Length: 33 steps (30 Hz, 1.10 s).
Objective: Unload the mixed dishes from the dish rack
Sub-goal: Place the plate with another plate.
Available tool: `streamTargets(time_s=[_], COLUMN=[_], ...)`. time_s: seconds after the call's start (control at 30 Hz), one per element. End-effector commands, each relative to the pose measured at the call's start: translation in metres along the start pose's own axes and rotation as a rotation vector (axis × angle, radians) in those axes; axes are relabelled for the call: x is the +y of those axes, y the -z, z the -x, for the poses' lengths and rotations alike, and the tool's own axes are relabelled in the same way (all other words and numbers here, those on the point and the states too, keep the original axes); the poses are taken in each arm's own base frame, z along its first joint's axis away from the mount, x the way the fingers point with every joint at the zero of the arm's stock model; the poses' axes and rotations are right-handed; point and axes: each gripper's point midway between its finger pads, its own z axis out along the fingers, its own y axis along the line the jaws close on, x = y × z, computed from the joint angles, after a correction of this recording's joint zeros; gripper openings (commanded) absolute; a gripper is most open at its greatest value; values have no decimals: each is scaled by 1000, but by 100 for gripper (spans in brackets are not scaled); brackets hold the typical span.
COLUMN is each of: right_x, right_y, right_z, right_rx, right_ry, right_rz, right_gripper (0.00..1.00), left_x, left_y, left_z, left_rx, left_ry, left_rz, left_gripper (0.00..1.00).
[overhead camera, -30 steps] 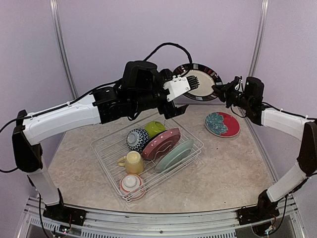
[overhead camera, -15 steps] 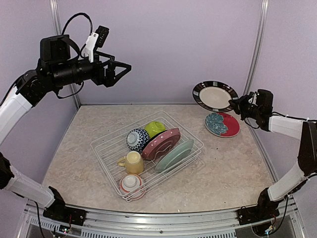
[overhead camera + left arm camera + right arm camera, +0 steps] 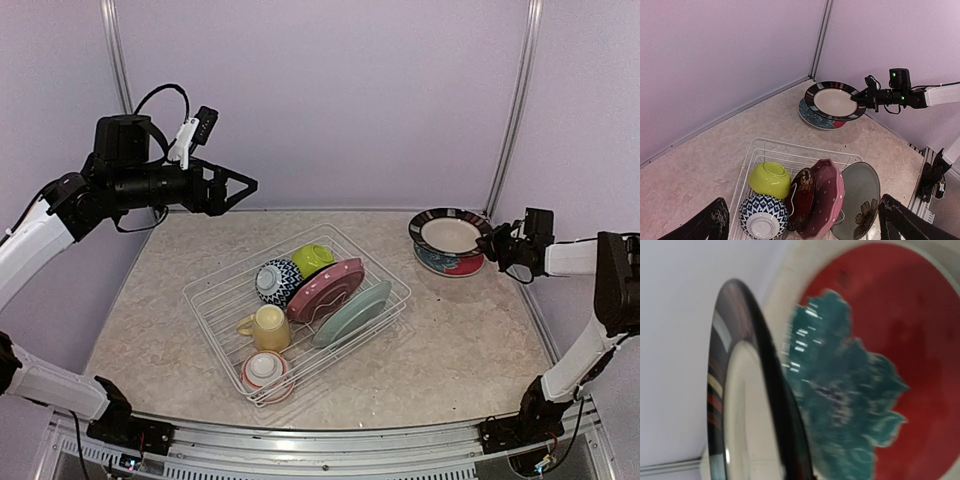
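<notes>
The black-rimmed plate still hangs tilted above the red and teal plate (image 3: pixel 454 266) (image 3: pixel 860 382), so next I will lower my right gripper, lay it there and release its rim.
The white wire dish rack (image 3: pixel 217 300) sits mid-table. It holds a blue-patterned bowl (image 3: pixel 277 281), a lime green bowl (image 3: pixel 312 258), a pink dotted plate (image 3: pixel 325 288), a teal plate (image 3: pixel 352 313), a pale yellow mug (image 3: pixel 268 327) and a red-white bowl (image 3: pixel 265 369). A dark red plate (image 3: pixel 805 192) stands between the blue bowl and the pink plate. My left gripper (image 3: pixel 240 193) is open and empty, high above the table's left. My right gripper (image 3: pixel 492 243) is shut on the rim of a black-rimmed plate (image 3: pixel 450 232), held tilted close over a red and teal plate (image 3: pixel 462 264) at the far right.
Purple walls enclose the table on the back and sides, with metal posts (image 3: pixel 510 110) at the corners. The stacked plates lie close to the right wall. Bare marbled tabletop (image 3: pixel 460 350) surrounds the rack.
My right gripper has lowered the black-rimmed plate down over the red and teal plate. My left arm swung from the centre back to the far left and then dipped slightly.
</notes>
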Motion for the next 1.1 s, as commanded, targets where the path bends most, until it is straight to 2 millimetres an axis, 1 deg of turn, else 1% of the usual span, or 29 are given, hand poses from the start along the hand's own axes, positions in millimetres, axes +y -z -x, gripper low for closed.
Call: streamTargets(time_s=[0.0,0.1,0.23,0.43,0.67,0.7,0.87,0.93,1.07], right_x=[26,12,1,-13,-27,-28,-37,-40,-47], right_y=[-5,-12,-19,-33,-41,-42,-42,-40,-28], right_z=[17,22,27,26,28,29,27,25,22], right_rx=[-16,-16,-12,12,8,7,30,43,34], right_ry=[74,60,49,50,69,79,115,152,193], right_rz=[110,87,81,70,25,17,-40,-77,-133], right_gripper=[0,0,0,0,0,1,24,35,55], left_x=[10,14,13,11,9,8,7,7,6], left_y=[3,0,1,1,1,1,2,0,-1], left_z=[8,6,6,5,5,6,6,5,4], left_rx=[-42,-32,-33,-29,-24,-26,-28,-21,-14], left_ry=[33,42,44,50,55,56,57,60,67], left_rz=[48,58,56,45,37,36,29,26,18], left_gripper=[99,99,99,99,99,99,99,99,99])
